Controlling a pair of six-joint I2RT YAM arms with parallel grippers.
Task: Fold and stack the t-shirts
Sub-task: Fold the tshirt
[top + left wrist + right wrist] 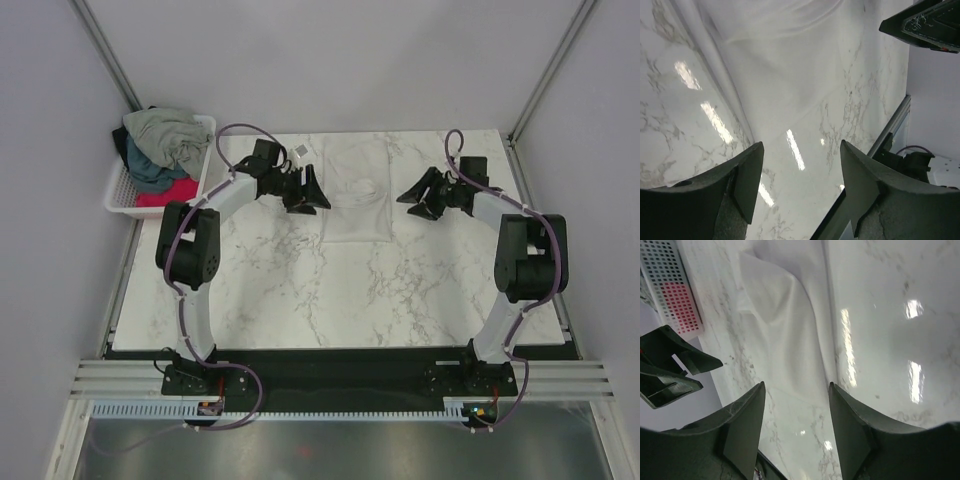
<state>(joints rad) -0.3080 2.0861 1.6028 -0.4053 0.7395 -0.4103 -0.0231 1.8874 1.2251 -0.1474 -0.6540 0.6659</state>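
Note:
My left gripper lowers its open fingers back onto the white t-shirt's near corner on the basket side next, since that corner lies below and back of the gripper.
A plain white t-shirt (358, 190) lies folded into a narrow strip at the back middle of the marble table; it also shows in the left wrist view (775, 65) and in the right wrist view (790, 325). My left gripper (312, 193) is open and empty just left of it. My right gripper (412, 200) is open and empty just right of it. Neither touches the cloth. A grey-green t-shirt (168, 133), a dark teal one (148, 170) and a red-pink one (168, 193) lie heaped in the white basket (117, 190).
The basket stands on the table's back left corner; its lattice wall (670, 285) shows in the right wrist view. Grey walls and metal posts (110, 55) bound the table. The table's right edge rail (890, 130) shows in the left wrist view.

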